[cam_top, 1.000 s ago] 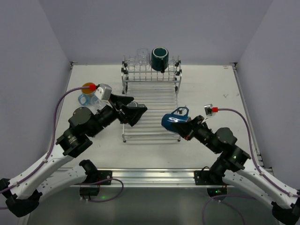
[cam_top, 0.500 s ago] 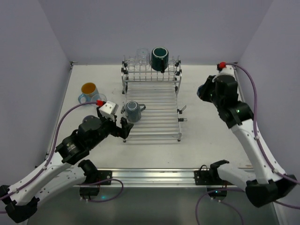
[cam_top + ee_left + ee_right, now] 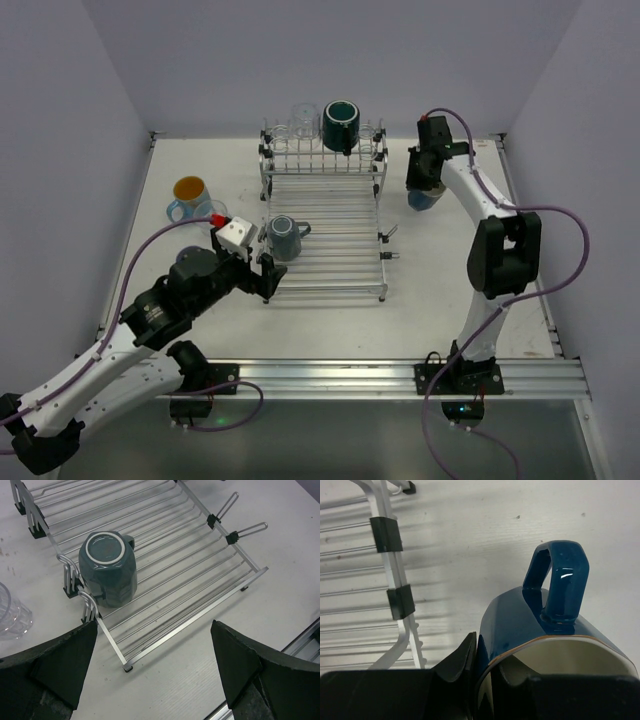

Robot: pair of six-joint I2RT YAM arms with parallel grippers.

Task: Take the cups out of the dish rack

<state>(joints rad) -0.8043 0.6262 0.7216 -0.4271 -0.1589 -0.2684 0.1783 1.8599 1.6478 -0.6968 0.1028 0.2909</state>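
My right gripper is above the bare table below the dark blue mug (image 3: 425, 200), so I should lower it toward the table beside the rack's side bar and release the mug's rim.
The dish rack (image 3: 335, 215) stands mid-table. A dark teal mug (image 3: 340, 124) and clear glass tumblers (image 3: 302, 118) sit on its rear tier. A grey-teal mug (image 3: 283, 238) (image 3: 107, 567) rests upside down at the left edge of the tray (image 3: 190, 580). Right of the rack, my right gripper (image 3: 423, 185) (image 3: 487, 665) is shut on the rim of a dark blue mug (image 3: 425, 200) (image 3: 535, 625), one finger inside and one outside. My left gripper (image 3: 264, 277) (image 3: 154, 650) hangs open near the rack's front left corner, holding nothing.
A light blue mug with orange inside (image 3: 189, 196) stands on the table, left of the rack. In the left wrist view a clear tumbler (image 3: 11, 614) stands on the table beside the rack's left edge. The rack's side rail (image 3: 395, 580) lies left of the held mug.
My right arm has carried the dark blue mug from the rack's front right corner to the table right of the rear tier. My left gripper has pulled back off the tray, uncovering the grey-teal mug.
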